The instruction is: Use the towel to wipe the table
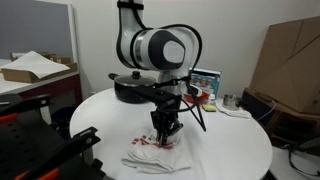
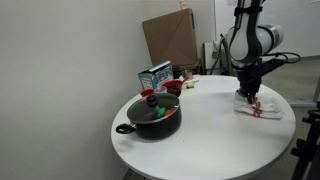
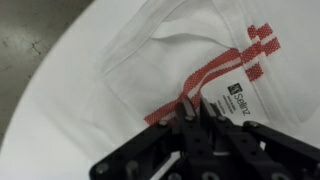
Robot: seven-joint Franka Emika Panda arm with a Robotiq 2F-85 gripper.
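My gripper will next slide across the bare tabletop (image 2: 210, 104) between the towel and the black pot, toward the pot, and then release the fold, because that tabletop is clear.
The towel (image 1: 157, 153), white with thin red stripes, lies rumpled on the round white table (image 1: 225, 140) near its front edge. It also shows in an exterior view (image 2: 258, 107) and fills the wrist view (image 3: 190, 60), with a label by the stripes. My gripper (image 1: 165, 133) points straight down onto the towel; it shows in an exterior view (image 2: 249, 96) too. In the wrist view the fingers (image 3: 192, 108) are closed together, pinching a fold of the towel at the red stripes.
A black pot (image 2: 152, 115) with a lid stands on the table, also seen behind the arm (image 1: 130, 88). A blue-and-white box (image 2: 157, 77) and small items sit at the table's back. Cardboard boxes (image 1: 290, 65) and a cluttered desk (image 1: 35, 70) stand beyond.
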